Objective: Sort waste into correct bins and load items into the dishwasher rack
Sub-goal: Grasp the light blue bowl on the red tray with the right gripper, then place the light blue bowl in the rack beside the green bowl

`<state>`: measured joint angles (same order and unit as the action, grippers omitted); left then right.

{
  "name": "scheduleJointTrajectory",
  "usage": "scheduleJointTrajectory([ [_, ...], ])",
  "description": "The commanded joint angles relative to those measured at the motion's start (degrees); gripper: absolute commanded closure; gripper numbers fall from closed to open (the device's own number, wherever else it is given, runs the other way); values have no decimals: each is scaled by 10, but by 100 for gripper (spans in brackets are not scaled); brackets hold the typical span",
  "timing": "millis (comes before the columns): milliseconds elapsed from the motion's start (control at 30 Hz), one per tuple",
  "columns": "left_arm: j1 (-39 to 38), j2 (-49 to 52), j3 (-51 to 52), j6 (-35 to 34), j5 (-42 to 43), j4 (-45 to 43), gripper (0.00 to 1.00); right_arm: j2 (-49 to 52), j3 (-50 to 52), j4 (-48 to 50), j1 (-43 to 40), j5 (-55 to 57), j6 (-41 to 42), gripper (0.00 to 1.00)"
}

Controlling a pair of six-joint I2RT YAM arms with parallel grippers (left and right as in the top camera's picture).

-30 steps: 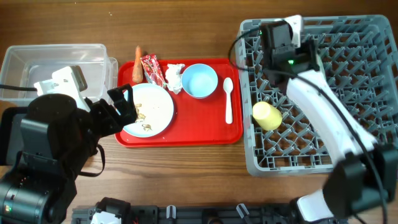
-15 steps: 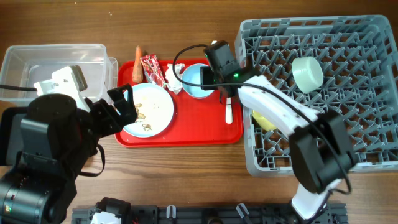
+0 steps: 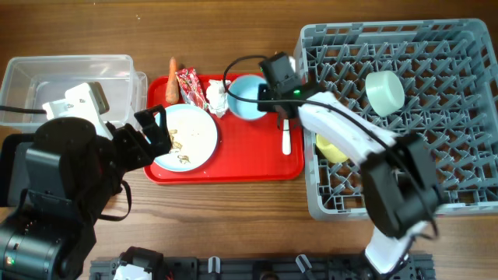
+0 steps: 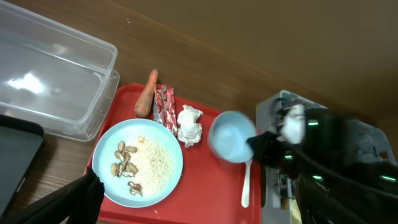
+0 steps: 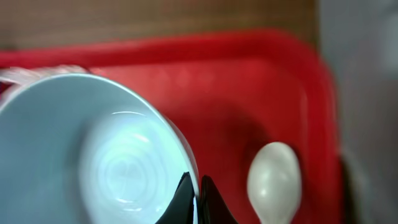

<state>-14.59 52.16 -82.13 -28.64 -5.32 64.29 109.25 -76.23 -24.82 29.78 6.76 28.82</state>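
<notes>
I should next move my right gripper up and over the grey rack (image 3: 309,47) past the mint-green bowl, then tip the light blue bowl down into the empty slots.
The light blue bowl (image 3: 244,98) (image 5: 106,149) is just above the red tray (image 3: 233,165), and my right gripper (image 3: 267,98) (image 5: 198,193) is shut on its right rim, one finger inside and one outside. To its right lies the white spoon (image 3: 285,128) (image 5: 273,180). My left gripper (image 3: 158,131) hovers open over the left edge of the pale blue plate (image 3: 191,136) (image 4: 140,165), which carries food scraps (image 4: 127,168). A carrot (image 3: 172,85), a red wrapper (image 3: 191,87) and a tissue (image 3: 218,95) sit at the tray's back. The mint-green bowl (image 3: 385,91) and yellow cup (image 3: 333,146) rest in the grey rack (image 3: 309,47).
The clear tub (image 3: 62,78) (image 4: 50,74) stands at the back left beside the red tray, with the black tray (image 4: 15,155) just in front of it. My left arm's body covers the front left of the table.
My right arm swung from the rack, leaving the mint-green bowl there, to the light blue bowl and closed on its rim. The left arm has not moved.
</notes>
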Motion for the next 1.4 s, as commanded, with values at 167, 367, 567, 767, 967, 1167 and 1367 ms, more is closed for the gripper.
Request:
scheduleJointTrajectory([
  [167, 3, -2, 0, -2, -8, -1, 0, -253, -5, -46, -78, 433, -142, 96],
  [367, 3, -2, 0, -2, -8, -1, 0, -211, -2, 89, -233, 663, -337, 96],
  [567, 3, -2, 0, -2, -8, -1, 0, -125, -2, 94, -326, 672, -430, 96],
  [767, 3, -2, 0, -2, -8, -1, 0, -92, -2, 92, -373, 662, -440, 96],
  [967, 3, -2, 0, -2, -8, -1, 0, -62, -2, 70, -387, 637, -438, 96],
  [1167, 3, -2, 0, -2, -8, -1, 0, -37, 0, 30, -386, 641, -451, 96],
  [1367, 3, -2, 0, -2, -8, -1, 0, -36, 43, 32, -386, 641, -457, 96],
])
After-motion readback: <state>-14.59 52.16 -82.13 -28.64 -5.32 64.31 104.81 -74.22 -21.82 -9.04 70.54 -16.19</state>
